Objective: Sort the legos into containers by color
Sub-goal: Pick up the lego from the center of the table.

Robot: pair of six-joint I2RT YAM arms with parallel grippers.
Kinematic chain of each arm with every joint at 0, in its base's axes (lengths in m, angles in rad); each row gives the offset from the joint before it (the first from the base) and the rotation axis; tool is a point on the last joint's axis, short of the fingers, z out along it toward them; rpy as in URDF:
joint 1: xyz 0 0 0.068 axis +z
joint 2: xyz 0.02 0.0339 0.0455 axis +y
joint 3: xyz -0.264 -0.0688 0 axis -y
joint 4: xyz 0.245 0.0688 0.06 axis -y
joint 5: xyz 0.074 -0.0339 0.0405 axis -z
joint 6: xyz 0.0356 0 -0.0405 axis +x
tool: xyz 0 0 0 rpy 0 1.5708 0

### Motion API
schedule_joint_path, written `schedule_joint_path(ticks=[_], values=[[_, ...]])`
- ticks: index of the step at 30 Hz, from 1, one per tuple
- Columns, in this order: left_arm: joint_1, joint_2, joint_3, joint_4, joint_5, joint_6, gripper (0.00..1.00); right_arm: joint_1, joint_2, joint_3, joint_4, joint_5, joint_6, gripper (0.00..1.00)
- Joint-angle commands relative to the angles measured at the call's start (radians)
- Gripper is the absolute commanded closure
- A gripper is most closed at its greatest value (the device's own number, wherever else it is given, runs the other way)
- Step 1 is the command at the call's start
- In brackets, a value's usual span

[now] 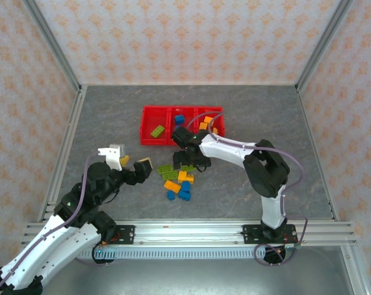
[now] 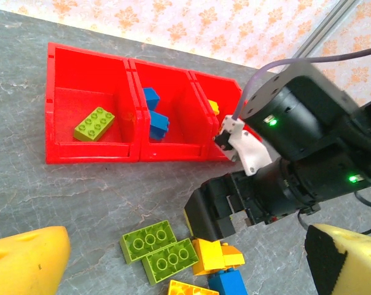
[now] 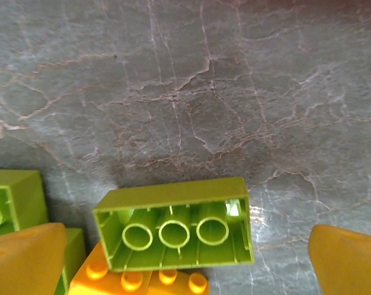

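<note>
The upside-down lime green brick will have my right gripper's open fingers lowered to its short ends. Then my right gripper will close on it.
The red three-bin tray (image 1: pixel 150 140) lies at the back. Its left bin holds a lime green brick (image 1: pixel 157 130), the middle bin blue bricks (image 1: pixel 179 119), the right bin orange-yellow ones (image 1: pixel 207 123). Loose legos (image 1: pixel 176 181) lie in a pile in front of the tray. My right gripper (image 1: pixel 190 165) hangs low over the pile's back edge, open, its fingertips (image 3: pixel 348 258) either side of an upside-down lime green brick (image 3: pixel 176 227) that leans on an orange brick (image 3: pixel 142 279). My left gripper (image 1: pixel 134 164) hovers open and holding nothing, left of the pile.
In the left wrist view, two lime green bricks (image 2: pixel 158 249) lie hollow side up beside an orange brick (image 2: pixel 216 255) and a blue one (image 2: pixel 228 284), with the right arm's wrist (image 2: pixel 308 153) above them. Bare grey table (image 1: pixel 112 123) stretches left of the tray.
</note>
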Motion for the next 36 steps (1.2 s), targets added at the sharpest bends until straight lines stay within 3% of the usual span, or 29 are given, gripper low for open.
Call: schedule_joint_path(ticks=[1,6,22,26,30,36], values=[[-0.005,-0.010,-0.009,0.020,-0.001,0.014,0.01,0.005,0.028,0.042,-0.026,0.044,0.024,0.00],[-0.004,-0.011,-0.010,0.021,0.005,0.017,0.01,0.007,0.044,0.059,-0.048,0.118,0.030,0.02],[-0.005,-0.004,-0.011,0.022,0.004,0.016,0.01,0.007,0.101,0.035,-0.056,0.164,0.005,0.13],[-0.005,-0.001,-0.010,0.022,0.003,0.017,0.01,0.006,0.085,0.023,-0.042,0.162,0.010,0.21],[-0.005,0.003,-0.010,0.021,0.003,0.016,0.01,0.007,0.041,0.011,-0.014,0.147,0.015,0.42],[-0.006,0.005,-0.009,0.020,0.001,0.016,0.01,0.007,-0.029,0.039,-0.005,0.184,0.032,0.50]])
